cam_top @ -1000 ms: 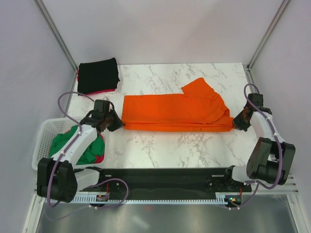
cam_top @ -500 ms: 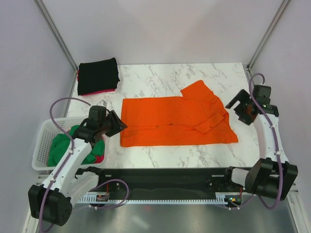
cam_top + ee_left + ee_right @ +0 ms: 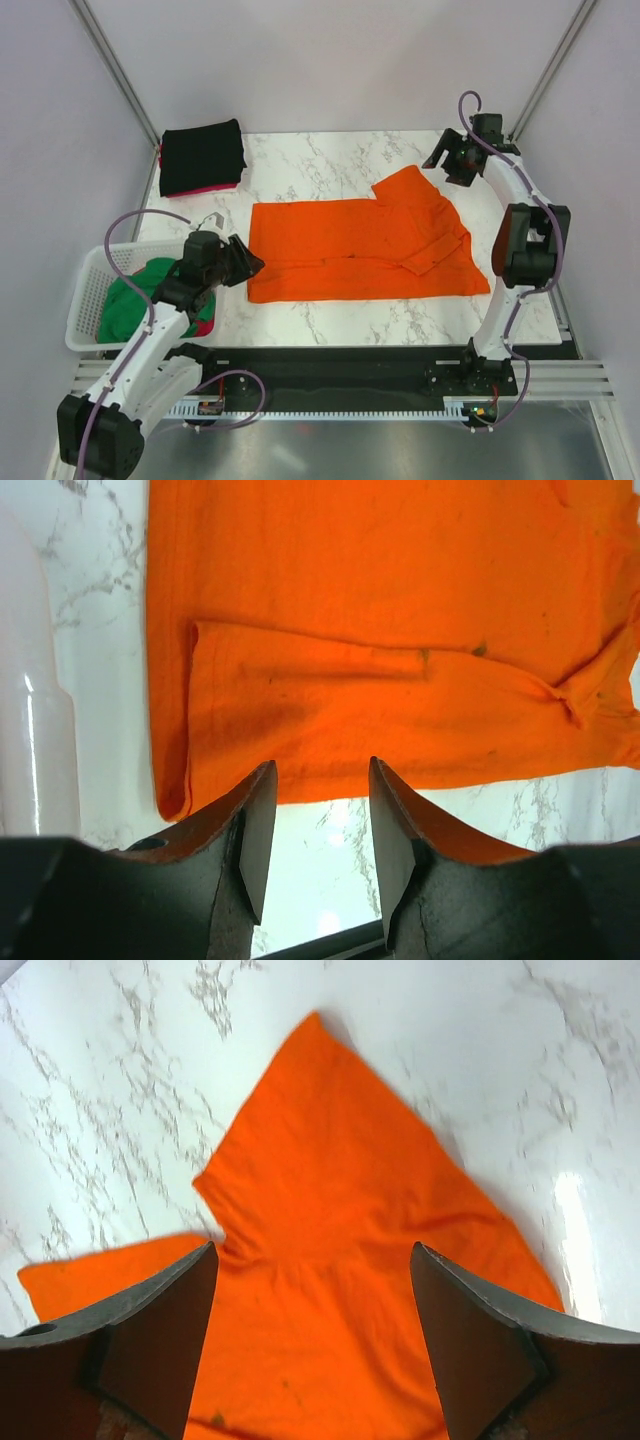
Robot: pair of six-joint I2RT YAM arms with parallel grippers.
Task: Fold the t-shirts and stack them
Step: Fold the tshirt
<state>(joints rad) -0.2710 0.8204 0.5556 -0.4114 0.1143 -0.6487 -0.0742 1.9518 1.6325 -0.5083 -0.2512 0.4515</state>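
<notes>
The right gripper moves down and across to the left in the top view onto the t-shirt's jutting far sleeve tip (image 3: pixel 411 170) (image 3: pixel 314 1028) below it next.
An orange t-shirt (image 3: pixel 360 245) lies flat in the middle of the table, its near part folded over and one sleeve (image 3: pixel 405 188) sticking out at the back right. My left gripper (image 3: pixel 245 265) hovers open and empty just off the shirt's near left corner. In the left wrist view the shirt (image 3: pixel 400 630) lies beyond the gripper (image 3: pixel 318 820), with bare marble between the fingers. My right gripper (image 3: pixel 445 158) is open above the back right, over the sleeve (image 3: pixel 340 1190), which shows between its spread fingers (image 3: pixel 160 1340). A folded black t-shirt (image 3: pixel 202 155) rests on a pink-red one (image 3: pixel 215 187) at the back left.
A white lattice basket (image 3: pixel 85 300) at the near left holds a crumpled green shirt (image 3: pixel 135 300). Frame posts rise at the back corners, and a black rail (image 3: pixel 340 360) runs along the table's near edge.
Both grippers opened and let go of the orange shirt, which now lies wider and flat. The right arm swung up to the back right corner. The left arm drew back a little.
</notes>
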